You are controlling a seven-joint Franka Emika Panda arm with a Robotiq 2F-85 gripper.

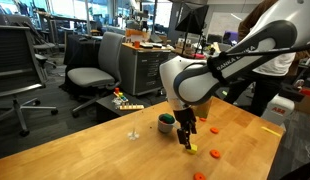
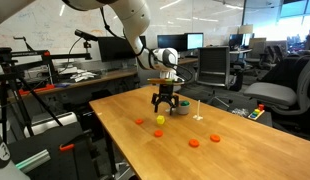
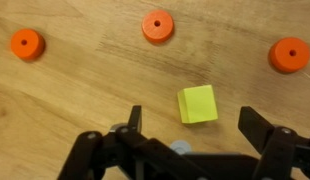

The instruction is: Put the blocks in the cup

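My gripper first goes down and slightly toward the block next, then closes on the sides of the yellow block (image 1: 193,148) just ahead of its fingertips.
A yellow block (image 3: 197,104) lies on the wooden table between and just ahead of my open gripper (image 3: 195,125), whose fingers (image 3: 257,125) straddle it without touching. In both exterior views the gripper (image 1: 187,135) (image 2: 163,100) hangs low over the yellow block (image 1: 193,148) (image 2: 160,120). Three orange-red blocks (image 3: 26,44) (image 3: 158,26) (image 3: 289,55) lie beyond it. The small grey cup (image 1: 166,122) (image 2: 180,108) stands close beside the gripper, with something green showing at its mouth.
A tiny whitish stemmed object (image 1: 134,133) (image 2: 198,113) stands near the cup. Orange-red blocks (image 1: 214,130) (image 1: 215,153) (image 2: 193,143) are scattered over the table (image 1: 85,150). Small colourful items (image 1: 125,103) sit on a low dark table beyond it. Office chairs (image 1: 90,75) stand beyond.
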